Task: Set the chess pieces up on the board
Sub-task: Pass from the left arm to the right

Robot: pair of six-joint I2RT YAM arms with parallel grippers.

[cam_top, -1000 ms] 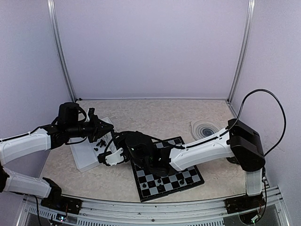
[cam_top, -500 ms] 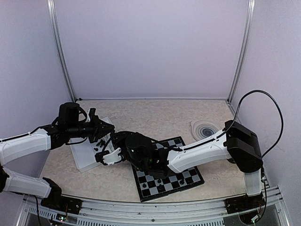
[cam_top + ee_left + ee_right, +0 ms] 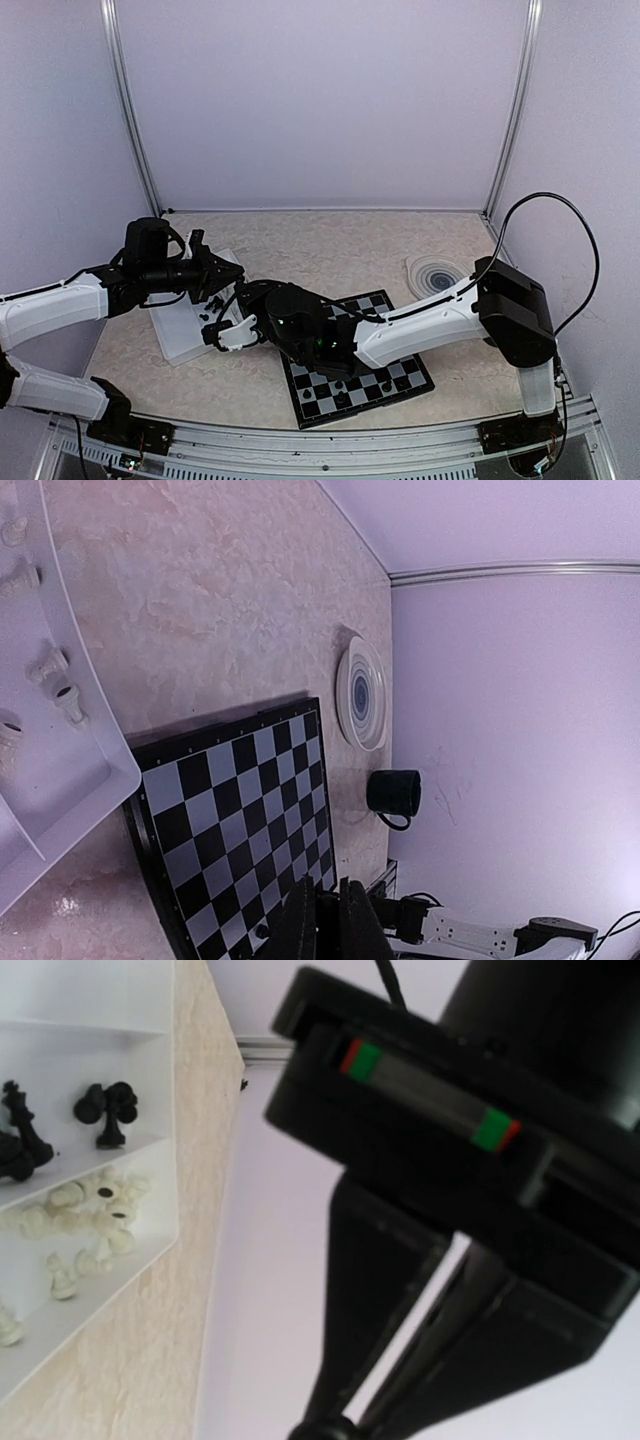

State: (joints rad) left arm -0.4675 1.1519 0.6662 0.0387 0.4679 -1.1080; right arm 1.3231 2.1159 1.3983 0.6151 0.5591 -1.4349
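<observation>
My right gripper holds its piece, and a bare edge square lies to the gripper's right in the top view. My right gripper should next swing back across the board and release the piece on that square.
The board lies front centre with a few black chess pieces near its front edge. My right arm reaches across it, and my right gripper sits at the near right corner of the white tray. In the right wrist view its jaws are pinched on a small round black chess piece at the tips. Loose black pieces and white pieces lie in the tray's compartments. My left gripper hovers over the tray, shut, most likely on something.
A round grey ringed plate lies at the back right. A black mug stands to the right of the board. The tray wall nearly touches the board's edge. Purple walls close in the table.
My right gripper has slid slightly left toward the tray and its jaws have drawn together. The left arm has stayed still.
</observation>
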